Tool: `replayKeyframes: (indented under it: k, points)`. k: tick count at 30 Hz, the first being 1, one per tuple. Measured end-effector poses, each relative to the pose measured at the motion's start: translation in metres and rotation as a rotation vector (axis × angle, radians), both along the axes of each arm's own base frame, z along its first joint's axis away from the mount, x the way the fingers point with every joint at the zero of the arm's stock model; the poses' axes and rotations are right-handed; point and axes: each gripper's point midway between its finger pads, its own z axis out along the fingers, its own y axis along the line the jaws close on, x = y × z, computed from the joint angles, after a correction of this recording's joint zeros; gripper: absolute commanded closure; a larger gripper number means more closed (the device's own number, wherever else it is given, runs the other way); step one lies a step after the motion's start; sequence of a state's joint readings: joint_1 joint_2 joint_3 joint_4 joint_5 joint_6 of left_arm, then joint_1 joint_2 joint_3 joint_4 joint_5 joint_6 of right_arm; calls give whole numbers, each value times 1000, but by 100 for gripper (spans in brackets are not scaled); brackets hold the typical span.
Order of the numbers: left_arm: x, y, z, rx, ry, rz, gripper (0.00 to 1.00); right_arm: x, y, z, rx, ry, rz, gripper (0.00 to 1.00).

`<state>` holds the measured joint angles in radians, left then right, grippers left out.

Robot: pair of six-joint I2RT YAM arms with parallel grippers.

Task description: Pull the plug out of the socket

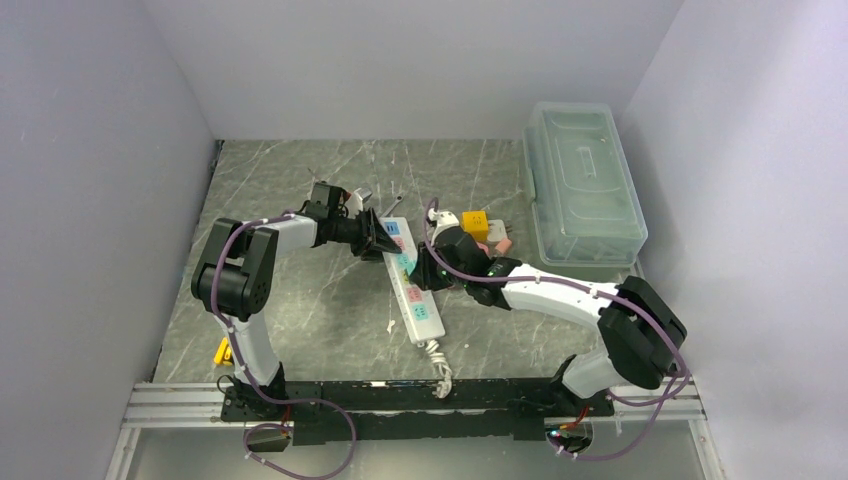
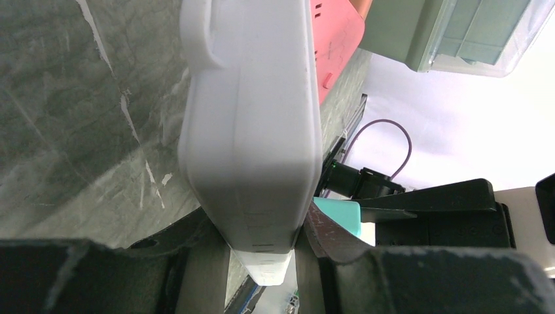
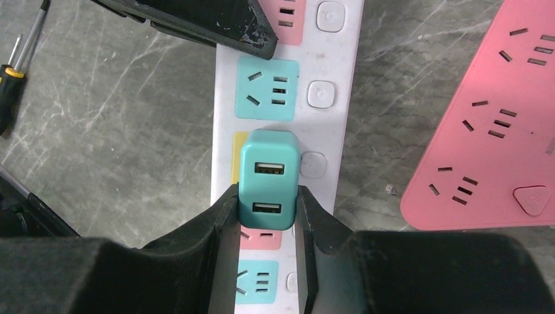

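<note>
I will next lift my right gripper, move it sideways and lower it to release the plug on the tabletop past the pink strip, because that strip takes up the tabletop just to the right of the white socket strip.
The socket is a long white power strip [image 1: 418, 305] with coloured outlet faces, lying near the table's middle. It also shows in the right wrist view [image 3: 327, 65]. A teal plug [image 3: 268, 176] with two USB ports stands over its yellow outlet face. My right gripper [image 3: 267, 203] is shut on the plug's two sides; in the top view it [image 1: 430, 270] sits over the strip's middle. My left gripper [image 1: 385, 238] is shut on the strip's far end. In the left wrist view the strip's white body [image 2: 249, 131] is clamped between the left gripper's [image 2: 265, 252] jaws, and the plug [image 2: 337, 216] shows behind it.
A pink power strip [image 3: 497, 131] lies just right of the white one. A clear lidded box [image 1: 580, 185] stands at the back right. Yellow and white adapter cubes [image 1: 475, 222] sit behind the right gripper. A screwdriver [image 3: 13, 65] lies to the left. The strip's cord [image 1: 438, 365] runs toward the arm bases.
</note>
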<state>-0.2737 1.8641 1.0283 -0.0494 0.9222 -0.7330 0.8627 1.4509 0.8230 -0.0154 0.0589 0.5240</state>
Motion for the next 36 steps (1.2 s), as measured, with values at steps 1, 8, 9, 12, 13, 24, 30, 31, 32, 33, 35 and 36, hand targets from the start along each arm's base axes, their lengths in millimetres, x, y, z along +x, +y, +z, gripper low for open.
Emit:
replayKeyframes:
  k: [1,8,9,12,13,24,30,31,32,33,35,36]
  points:
    - [0,0,0,0,0,0,100,1,0,0,3,3,1,100]
    - [0,-1,1,-4,-8,-5,100,4,-5,3,75,61,21,100]
    - [0,-1,1,-4,-8,-5,100,4,-6,3,82,66,24,100]
    - [0,-1,1,-4,-9,-6,100,3,-5,3,103,80,34,100]
    - [0,-1,1,-4,-9,-7,100,3,-5,3,106,82,36,100]
    - [-1,0,0,-1,-4,-5,100,1,-2,2,83,58,34,100]
    - [-3,1,-1,5,7,-7,100,-5,3,2,5,0,24,100]
    - [-3,1,-2,6,7,-7,100,-5,3,2,-5,-6,22,100]
    - [-3,1,-2,6,9,-7,100,-5,3,2,-13,-10,19,100]
    - [-3,1,-2,7,9,-7,100,-5,4,1,-19,-12,18,100]
    - [-3,1,-2,9,10,-5,100,-5,4,1,-23,-13,15,100]
    - [-3,2,-2,9,11,-5,100,-5,4,1,-25,-14,15,100]
